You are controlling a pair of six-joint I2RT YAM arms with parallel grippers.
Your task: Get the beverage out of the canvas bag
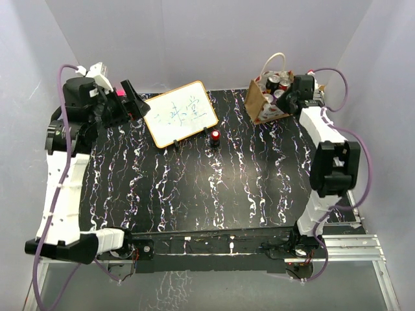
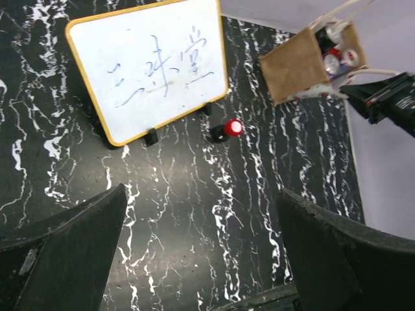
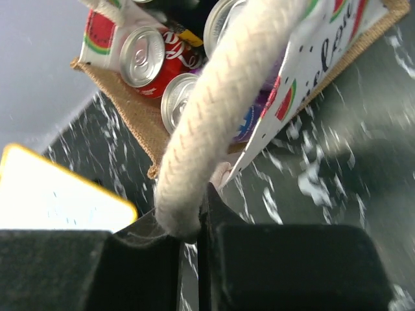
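The bag (image 1: pixel 258 103) sits far out by the wall. My right gripper draws it back onto the bare near tabletop next and releases its cord handle there.
The canvas bag (image 1: pixel 258 103) is at the back right of the table, tipped so its opening faces my right arm. It is brown on the side, pale with watermelon print on the front (image 3: pixel 337 39). Several cans (image 1: pixel 275 83) lie in it, among them a red cola can (image 3: pixel 152 55) and a silver-topped can (image 3: pixel 176 103). My right gripper (image 3: pixel 191 227) is shut on one white cord handle (image 3: pixel 214 110) of the bag; the other handle (image 1: pixel 273 60) loops upward. My left gripper (image 2: pixel 201 253) is open and empty, held high at the back left (image 1: pixel 133 100). The bag also shows in the left wrist view (image 2: pixel 295 68).
A small whiteboard (image 1: pixel 180 113) with a yellow frame stands on feet at the back middle. A small dark can with a red top (image 1: pixel 214 137) stands just in front of it, also in the left wrist view (image 2: pixel 228 129). White walls enclose the black marbled table (image 1: pixel 214 188).
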